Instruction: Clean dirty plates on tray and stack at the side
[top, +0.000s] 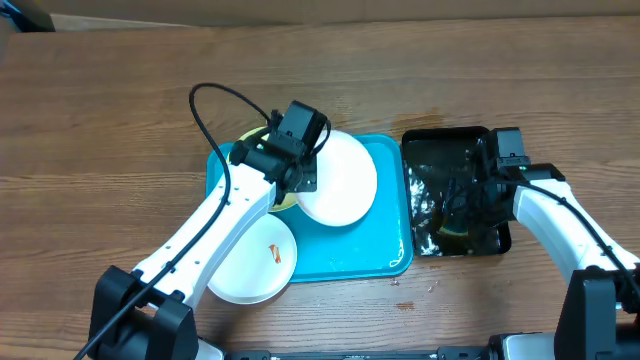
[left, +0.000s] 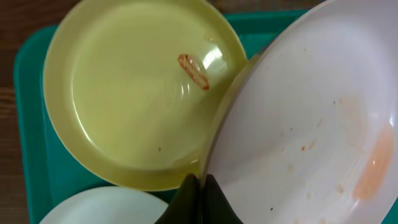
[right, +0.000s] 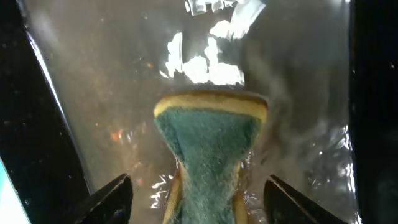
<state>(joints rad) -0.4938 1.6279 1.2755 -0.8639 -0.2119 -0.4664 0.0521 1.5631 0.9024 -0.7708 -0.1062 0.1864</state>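
Note:
My left gripper should next move the plate to the left in the overhead view, lower it and let it go, because the bare table beside the tray (top: 150, 183) is on that side.
My left gripper (top: 300, 180) (left: 200, 186) is shut on the rim of a white plate (top: 340, 180) (left: 311, 124) with orange smears and holds it tilted over the turquoise tray (top: 385, 245) (left: 34, 118). The yellow-green plate (top: 250, 135) (left: 137, 93) lies on the tray beneath it, with a red smear. A second white plate (top: 255, 260) (left: 99, 208) with an orange smear lies at the tray's front left. My right gripper (top: 465, 210) (right: 199, 199) is open in the black tray, its fingers apart on both sides of a green-and-yellow sponge (right: 208, 155) in water.
The glossy black tray (top: 500, 240) (right: 56, 124) with water and foam stands right of the turquoise tray. A black cable (top: 215, 100) loops off the left arm. Brown wooden table (top: 100, 150) all round.

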